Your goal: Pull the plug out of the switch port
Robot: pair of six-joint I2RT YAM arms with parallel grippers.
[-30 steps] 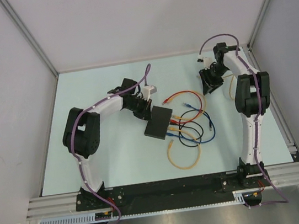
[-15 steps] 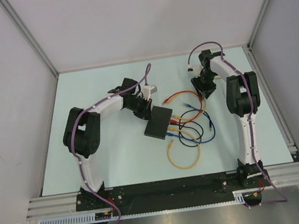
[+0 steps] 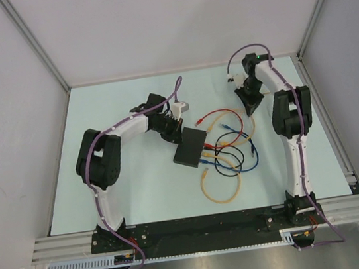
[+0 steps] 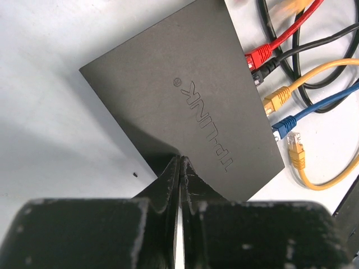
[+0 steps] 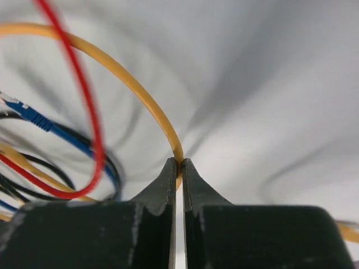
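Observation:
The yellow cable still crosses the red one, so my right gripper will next pull it out, away from the switch, toward the table's far corner (image 3: 283, 72).
The switch (image 4: 185, 95) is a flat black box lying askew in the middle of the table (image 3: 191, 147). Red (image 4: 259, 56), black (image 4: 265, 69), yellow (image 4: 276, 101) and blue (image 4: 284, 124) plugs sit in the ports on its right side. My left gripper (image 4: 180, 161) is shut, its tips resting on the switch's left edge (image 3: 178, 131). My right gripper (image 5: 179, 163) is shut on a yellow cable (image 5: 129, 78), out to the right of the switch (image 3: 250, 104). Which plug that cable ends in I cannot tell.
A loose yellow plug (image 4: 296, 154) lies on the table by the blue one. Red, blue, black and yellow cables (image 3: 231, 144) loop together to the right of the switch. A tan cable loop (image 3: 222, 189) lies nearer the front. Side walls enclose the table.
My right gripper has moved left to the cable loops and shut on the yellow cable. The left arm and the switch have not moved.

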